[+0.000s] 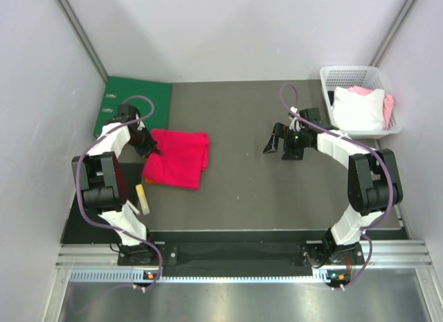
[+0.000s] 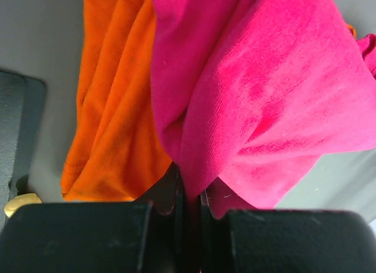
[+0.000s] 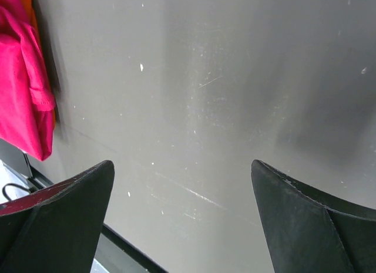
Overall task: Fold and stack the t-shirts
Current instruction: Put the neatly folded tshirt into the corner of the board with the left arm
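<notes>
My left gripper will pull the pink shirt's fold to the left in the top view and then open, because the pink shirt is lying crooked on the mat.
The crimson-pink t-shirt (image 1: 177, 158) lies folded on the grey mat, left of centre, on top of the orange t-shirt, of which only a sliver shows at its near edge (image 1: 154, 183) in the top view. In the left wrist view a broad strip of the orange t-shirt shows to the left of the pink one (image 2: 114, 108). My left gripper (image 1: 154, 150) is at the pink shirt's left edge, shut on a fold of it (image 2: 189, 194). My right gripper (image 1: 275, 143) is open and empty above the bare mat right of centre (image 3: 182, 167); the pink shirt (image 3: 23, 91) shows at that view's left edge.
A green ring binder (image 1: 136, 104) lies at the back left, just behind the left gripper. A white basket (image 1: 360, 99) with white and pink cloth stands at the back right. A small yellowish item (image 1: 142, 198) lies near the left arm. Side walls close in.
</notes>
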